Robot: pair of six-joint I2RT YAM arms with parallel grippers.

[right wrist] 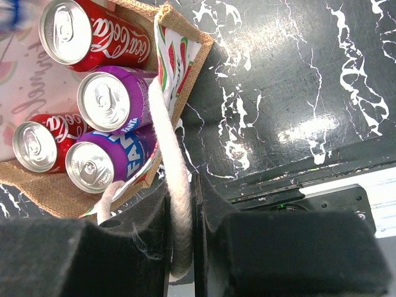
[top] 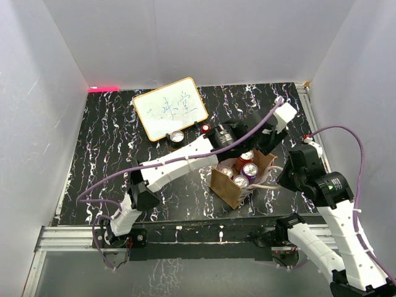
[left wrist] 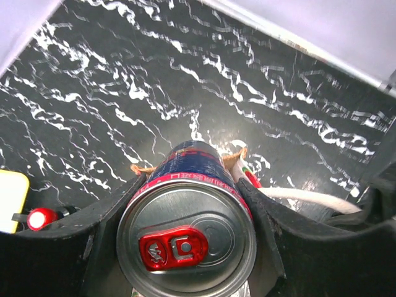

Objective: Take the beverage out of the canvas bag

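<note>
I should next swing my left gripper to the left in the top view, lower my dark blue can and let it go, because bare tabletop (top: 159, 151) is there, beside the black can.
The canvas bag (top: 226, 189) is brown and boxy and stands at the near middle of the table, with several cans upright inside. My left gripper (left wrist: 185, 207) is shut on a beverage can (left wrist: 185, 238) with a dark blue body, a red rim and a red tab. A frayed brown bag edge (left wrist: 141, 168) shows just past the can. In the top view my left gripper (top: 249, 148) hovers over the bag's far end. My right gripper (right wrist: 180, 216) is shut on the bag's white cord handle (right wrist: 168, 142). Beside it stand red cola cans (right wrist: 68, 31) and purple soda cans (right wrist: 105, 102).
A yellow-framed whiteboard (top: 170, 108) lies at the back of the table. A can (top: 177, 137) and a small red-topped object (top: 205, 128) stand near it. White walls close in the left, back and right sides. A metal rail (top: 185, 235) runs along the near edge.
</note>
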